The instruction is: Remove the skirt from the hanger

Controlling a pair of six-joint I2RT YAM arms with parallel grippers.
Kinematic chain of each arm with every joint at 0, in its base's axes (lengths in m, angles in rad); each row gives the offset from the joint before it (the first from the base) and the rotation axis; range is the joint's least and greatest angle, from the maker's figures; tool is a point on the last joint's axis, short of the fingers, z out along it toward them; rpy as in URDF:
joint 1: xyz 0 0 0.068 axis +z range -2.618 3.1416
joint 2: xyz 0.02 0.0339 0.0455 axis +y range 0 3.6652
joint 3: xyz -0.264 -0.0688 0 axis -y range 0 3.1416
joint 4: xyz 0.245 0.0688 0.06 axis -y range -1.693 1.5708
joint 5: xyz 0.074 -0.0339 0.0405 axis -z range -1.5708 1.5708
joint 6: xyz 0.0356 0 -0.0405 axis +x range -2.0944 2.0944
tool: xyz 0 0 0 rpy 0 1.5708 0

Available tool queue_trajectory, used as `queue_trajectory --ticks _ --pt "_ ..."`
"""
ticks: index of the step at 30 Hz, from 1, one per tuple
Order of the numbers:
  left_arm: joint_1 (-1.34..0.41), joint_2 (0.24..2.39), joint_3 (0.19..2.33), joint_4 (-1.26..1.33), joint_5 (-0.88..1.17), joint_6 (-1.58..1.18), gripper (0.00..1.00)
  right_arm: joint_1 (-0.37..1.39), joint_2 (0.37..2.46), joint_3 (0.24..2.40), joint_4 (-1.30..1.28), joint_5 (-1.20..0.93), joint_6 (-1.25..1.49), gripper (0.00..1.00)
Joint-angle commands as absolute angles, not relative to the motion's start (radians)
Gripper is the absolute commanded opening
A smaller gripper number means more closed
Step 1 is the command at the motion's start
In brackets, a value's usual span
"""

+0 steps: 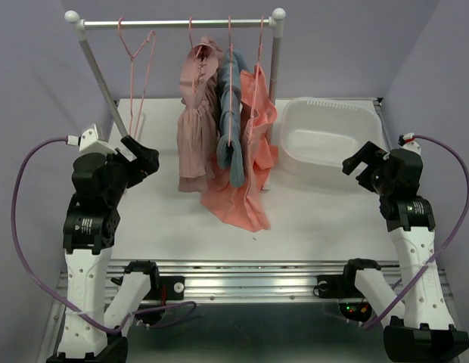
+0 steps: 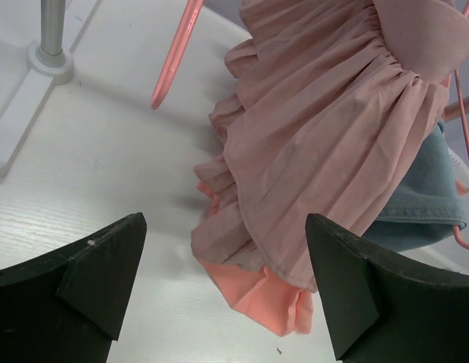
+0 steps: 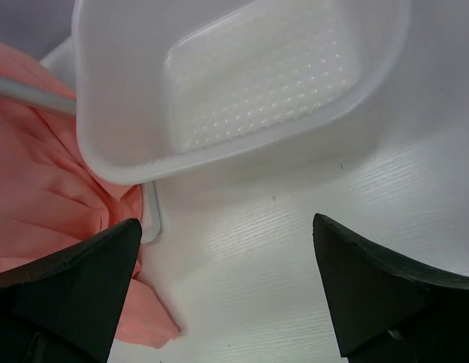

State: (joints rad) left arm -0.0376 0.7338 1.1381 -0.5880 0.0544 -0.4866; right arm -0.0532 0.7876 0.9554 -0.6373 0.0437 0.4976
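Note:
The salmon garment's hanger neck (image 1: 259, 56) shows bare above the cloth. My left gripper should go up, outward and to the right in the top view, onto the hanger neck.
A dusty-pink gathered skirt (image 1: 195, 121) hangs on a pink hanger from the rack rail (image 1: 174, 23); it fills the upper right of the left wrist view (image 2: 325, 128). Beside it hang a blue denim garment (image 1: 233, 121) and a salmon garment (image 1: 250, 174) whose hem trails on the table. An empty pink hanger (image 1: 138, 68) hangs at the rail's left. My left gripper (image 1: 147, 160) is open and empty, left of the skirt and apart from it. My right gripper (image 1: 358, 162) is open and empty, right of the rack, near the tub.
A white perforated tub (image 1: 329, 140) stands at the back right, also in the right wrist view (image 3: 242, 76). The rack's post and white foot (image 2: 49, 57) stand at the back left. The salmon hem (image 3: 45, 227) lies by the tub's near corner.

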Motion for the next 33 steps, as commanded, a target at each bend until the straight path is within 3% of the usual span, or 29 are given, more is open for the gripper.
queue_trajectory --ticks 1,7,12,16,18,22,27,33 --pt "-0.035 0.735 1.14 -0.532 0.089 -0.462 0.99 -0.057 0.773 0.991 -0.615 0.015 0.463 1.0" --pt "-0.035 0.772 1.226 -0.448 0.345 -0.428 0.99 -0.057 0.772 0.973 -0.617 0.009 0.459 1.0" --pt "-0.063 0.839 1.38 -0.428 0.364 -0.452 0.99 -0.057 0.782 0.986 -0.618 -0.038 0.482 1.0" --pt "-0.205 0.969 1.515 -0.422 0.283 -0.477 0.99 -0.057 0.821 1.008 -0.615 -0.106 0.451 1.0" --pt "-0.403 1.061 1.612 -0.422 0.142 -0.479 0.99 -0.057 0.851 1.012 -0.623 -0.13 0.439 1.0" --pt "-0.628 1.255 1.837 -0.455 -0.046 -0.43 0.99 -0.057 0.87 0.999 -0.623 -0.13 0.43 1.0" --pt "-0.676 1.546 2.158 -0.489 -0.065 -0.312 0.99 -0.057 0.858 0.988 -0.62 -0.127 0.413 1.0" --pt "-0.712 1.721 2.344 -0.453 -0.178 -0.212 0.99 -0.057 0.818 0.963 -0.604 -0.129 0.411 1.0"
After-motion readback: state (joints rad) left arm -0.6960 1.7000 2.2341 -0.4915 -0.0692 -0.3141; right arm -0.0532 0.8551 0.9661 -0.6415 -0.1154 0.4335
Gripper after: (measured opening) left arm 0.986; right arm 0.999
